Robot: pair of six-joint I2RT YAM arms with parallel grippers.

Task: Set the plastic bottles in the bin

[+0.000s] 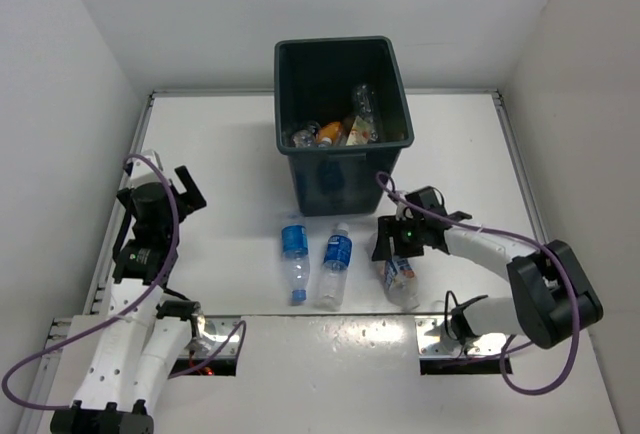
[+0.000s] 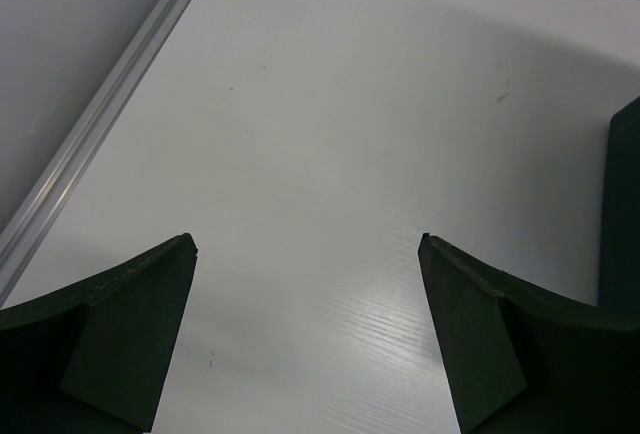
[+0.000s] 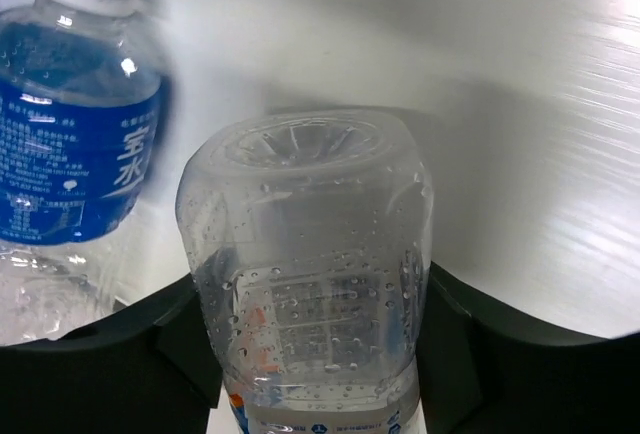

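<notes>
The bin's sides are tall. My right gripper should next move the bottle up and outward past the bin's side, then over its open top (image 1: 339, 94).
Two clear bottles with blue labels (image 1: 293, 249) (image 1: 336, 259) lie side by side on the white table in front of the dark bin (image 1: 335, 44). A third clear bottle with a white label (image 1: 402, 279) lies to their right. My right gripper (image 1: 392, 239) is shut on this bottle; in the right wrist view its wet body (image 3: 310, 254) fills the gap between the fingers (image 3: 470, 354), base pointing away. One blue-label bottle (image 3: 70, 154) lies just left of it. My left gripper (image 1: 185, 189) is open and empty at the far left, over bare table (image 2: 308, 244).
The bin holds an orange bottle (image 1: 328, 134) and other clear bottles (image 1: 363, 104). Its dark wall shows at the right edge of the left wrist view (image 2: 622, 214). A metal rail (image 2: 100, 124) runs along the table's left edge by the wall.
</notes>
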